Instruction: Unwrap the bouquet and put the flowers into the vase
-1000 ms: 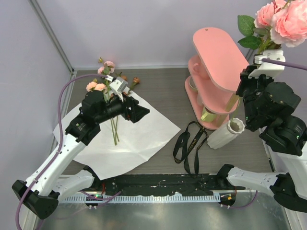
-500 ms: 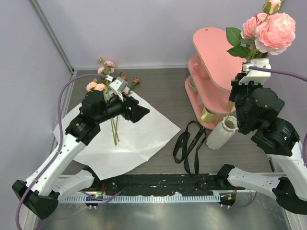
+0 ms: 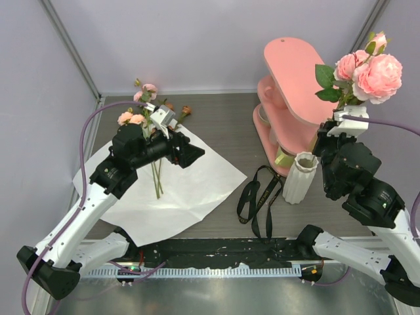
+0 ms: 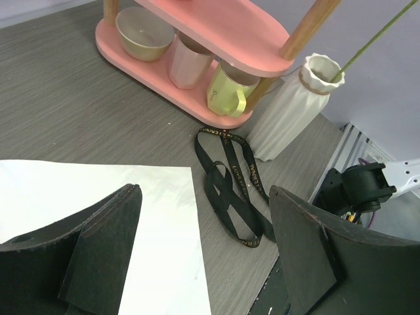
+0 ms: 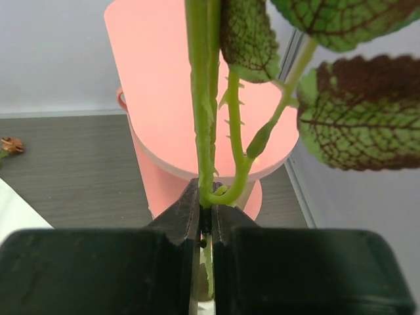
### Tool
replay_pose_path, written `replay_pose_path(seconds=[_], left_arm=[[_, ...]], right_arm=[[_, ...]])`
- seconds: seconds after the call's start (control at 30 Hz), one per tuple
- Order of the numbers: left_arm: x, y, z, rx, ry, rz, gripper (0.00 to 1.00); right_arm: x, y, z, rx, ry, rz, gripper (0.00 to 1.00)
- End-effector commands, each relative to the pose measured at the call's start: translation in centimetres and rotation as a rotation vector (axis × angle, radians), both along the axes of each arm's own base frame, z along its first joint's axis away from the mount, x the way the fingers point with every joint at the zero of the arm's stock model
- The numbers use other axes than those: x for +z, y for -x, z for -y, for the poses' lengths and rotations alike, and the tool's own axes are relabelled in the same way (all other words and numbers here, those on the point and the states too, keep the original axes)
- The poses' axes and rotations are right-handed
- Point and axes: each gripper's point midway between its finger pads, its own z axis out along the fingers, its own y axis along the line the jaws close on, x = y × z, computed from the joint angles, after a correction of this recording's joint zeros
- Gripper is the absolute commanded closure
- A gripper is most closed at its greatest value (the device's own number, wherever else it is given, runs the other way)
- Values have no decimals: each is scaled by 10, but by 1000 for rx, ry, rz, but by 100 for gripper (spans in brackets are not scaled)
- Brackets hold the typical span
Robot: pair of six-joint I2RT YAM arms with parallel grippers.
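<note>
My right gripper will next move down toward the vase's white opening (image 3: pixel 306 161) and let go of the green stem, because the stem's lower end already dips into the vase.
My right gripper (image 3: pixel 339 113) is shut on the green stem (image 5: pixel 202 98) of a spray of pink roses (image 3: pixel 369 68), held up at the right beside the pink shelf. The stem's lower end (image 4: pixel 375 41) slants down into the mouth of the white ribbed vase (image 3: pixel 298 178), which stands upright on the table. The rest of the flowers (image 3: pixel 156 172) lie on the flattened white paper (image 3: pixel 190 190) at the left, heads towards the back. My left gripper (image 3: pixel 188 155) hangs open over that paper (image 4: pixel 98 190), with nothing between its fingers (image 4: pixel 105 230).
The black ribbon (image 3: pixel 259 197) lies loose on the table between the paper and the vase. A pink two-tier oval shelf (image 3: pixel 295 79) stands behind the vase, with a bowl and cups (image 4: pixel 226 92) on its lower tier. Walls close in at the back and left.
My right gripper has come down and to the left with the roses. The vase, lying tilted a second ago, now stands upright.
</note>
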Motion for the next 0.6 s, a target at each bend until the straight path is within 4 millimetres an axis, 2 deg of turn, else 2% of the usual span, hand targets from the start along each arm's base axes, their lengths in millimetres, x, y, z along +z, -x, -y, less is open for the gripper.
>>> replay_pose_path(seconds=[0.0, 0.33, 0.57], left_arm=[[13, -2, 0, 0, 8, 47, 18], [11, -3, 1, 0, 5, 42, 18], [11, -3, 0, 3, 2, 40, 17]], right_arm=[[-1, -1, -1, -17, -81, 43, 99], [-32, 11, 16, -56, -116, 35, 99], [-55, 11, 10, -39, -170, 23, 99]])
